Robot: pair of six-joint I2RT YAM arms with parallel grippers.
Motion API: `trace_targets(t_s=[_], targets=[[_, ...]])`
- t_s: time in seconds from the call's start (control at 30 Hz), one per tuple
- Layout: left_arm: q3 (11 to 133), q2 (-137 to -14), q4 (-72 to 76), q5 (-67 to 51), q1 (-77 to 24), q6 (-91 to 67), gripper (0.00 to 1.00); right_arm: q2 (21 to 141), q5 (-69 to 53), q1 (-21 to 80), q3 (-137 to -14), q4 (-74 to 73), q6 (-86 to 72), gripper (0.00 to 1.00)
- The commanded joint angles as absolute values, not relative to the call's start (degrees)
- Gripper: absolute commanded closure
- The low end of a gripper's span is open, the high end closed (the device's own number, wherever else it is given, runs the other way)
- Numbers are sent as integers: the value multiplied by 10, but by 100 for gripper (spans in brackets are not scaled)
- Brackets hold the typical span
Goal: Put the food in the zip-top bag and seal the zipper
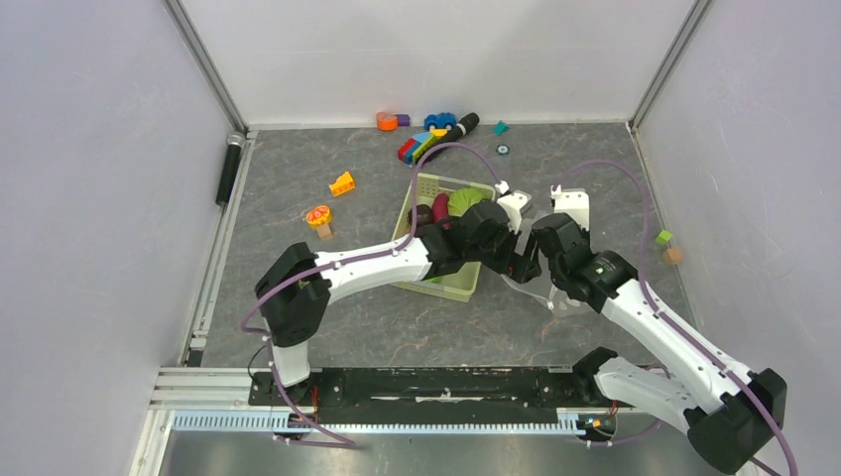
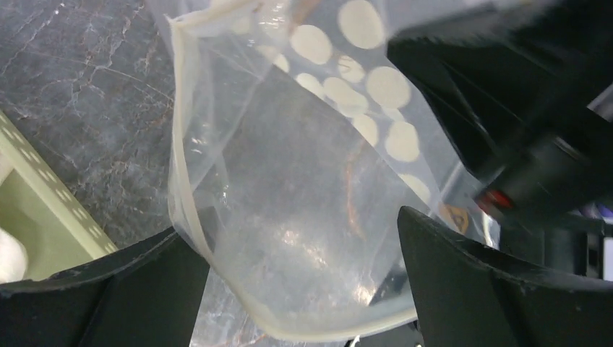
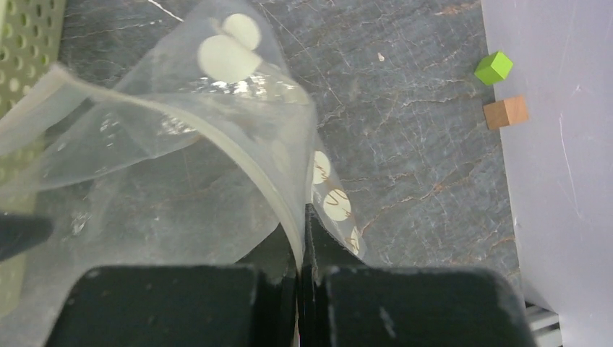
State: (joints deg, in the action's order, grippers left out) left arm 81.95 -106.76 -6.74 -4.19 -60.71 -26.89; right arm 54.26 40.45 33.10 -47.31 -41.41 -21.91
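The basket's near green food (image 1: 435,280) is lower and left in the top view, so my left gripper should swing off the bag and down onto it next.
The zip-top bag (image 2: 311,195), clear with white dots, hangs with its mouth open from my right gripper, just right of the basket. My right gripper (image 3: 303,217) is shut on the zipper (image 3: 271,173), the pale strip along the bag's rim. My left gripper (image 2: 289,231) is open, its fingers (image 2: 448,275) standing wide on either side of the zipper's (image 2: 181,152) curved rim. The food lies in the pale green basket (image 1: 428,285): a green cabbage (image 1: 464,201), a purple eggplant (image 1: 439,208) and a maroon ball (image 1: 421,213). I see no food inside the bag.
The left arm reaches across the basket (image 2: 50,202). Building-block toys (image 1: 436,134) lie at the back, a yellow block (image 1: 342,183) and an orange toy (image 1: 318,216) to the left. A green cube (image 3: 494,67) and a brown block (image 3: 506,112) sit by the right wall.
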Motion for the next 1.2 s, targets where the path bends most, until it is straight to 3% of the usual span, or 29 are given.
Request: trace_targets(t_s=[0.0, 0.37, 0.6, 0.9, 1.17], targets=[[777, -980, -34, -88, -604, -234, 0, 572, 453, 329, -473, -391, -260, 100], [655, -824, -154, 159, -574, -263, 0, 571, 466, 330, -457, -388, -280, 100], [619, -844, -150, 127, -485, -288, 0, 566, 460, 329, -450, -385, -276, 100], [615, -925, -130, 68, -462, -266, 1, 563, 434, 330, -439, -362, -250, 100], [623, -988, -125, 75, -461, -260, 18, 565, 434, 330, -432, -358, -246, 100]])
